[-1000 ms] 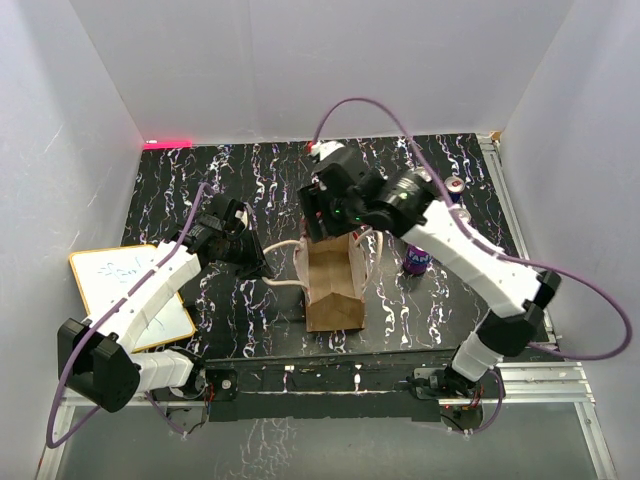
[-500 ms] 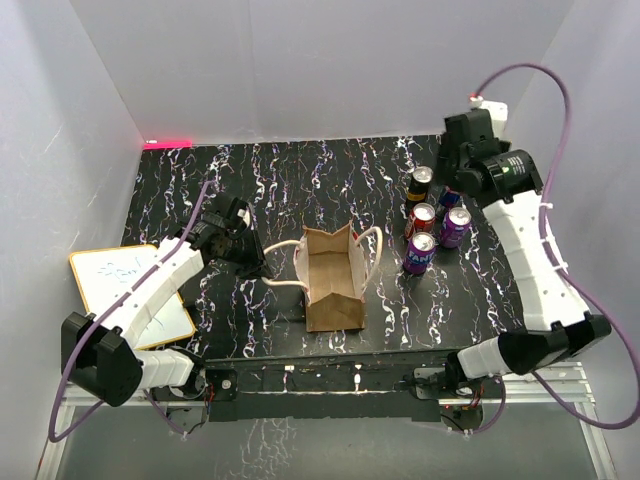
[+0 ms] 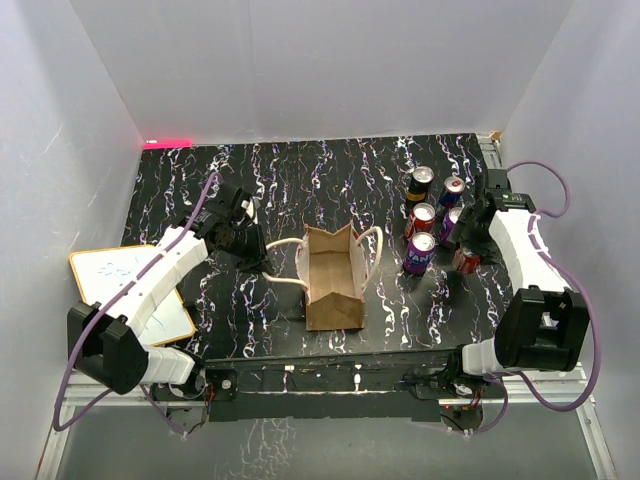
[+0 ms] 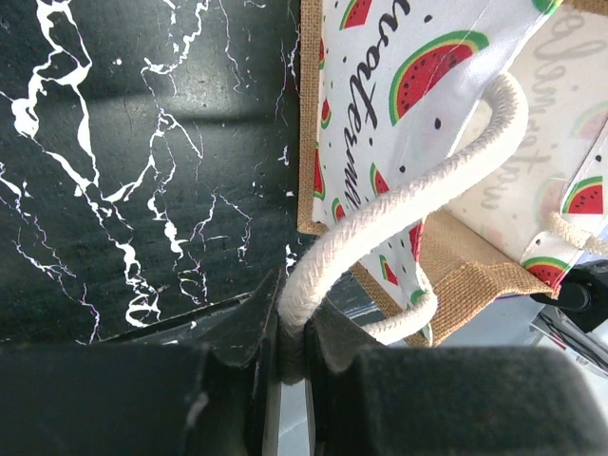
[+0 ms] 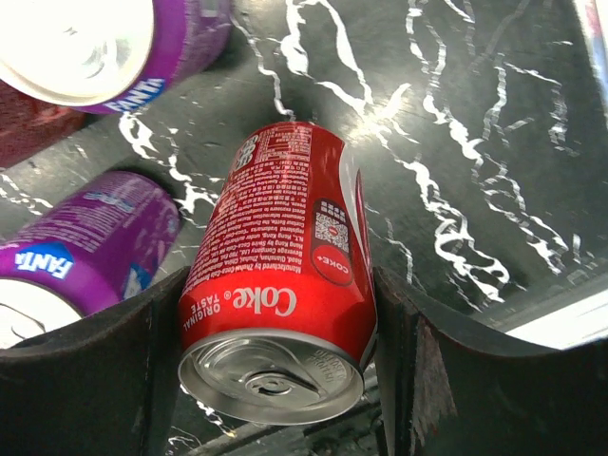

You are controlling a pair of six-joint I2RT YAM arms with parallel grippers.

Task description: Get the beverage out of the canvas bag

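Observation:
The gap beside the Fanta cans is clear, bare tabletop. I will next lower my right gripper to the left in the top view and release the Coke can there.
The canvas bag [image 3: 331, 278] stands open in the middle of the black marbled table, its watermelon-print outer side [image 4: 399, 85] showing in the left wrist view. My left gripper [image 3: 254, 256] [image 4: 294, 332] is shut on the bag's left cream rope handle [image 4: 408, 190], pulled out to the left. A red Coke can [image 3: 466, 260] [image 5: 280, 285], the beverage, is outside the bag at the right of the table. My right gripper [image 3: 470, 252] [image 5: 275, 351] is shut on it, one finger on each side. I cannot tell whether the can's base touches the table.
Several upright cans [image 3: 421, 216] stand just left of the held can, among them two purple Fanta cans [image 5: 95, 38] [image 5: 76, 256] close beside it. A white board [image 3: 130, 295] lies at the table's left edge. White walls enclose the table.
My right arm has swung from over the bag to the table's right side and come down beside the group of cans, with the Coke can in its jaws. The left gripper has kept its hold on the handle.

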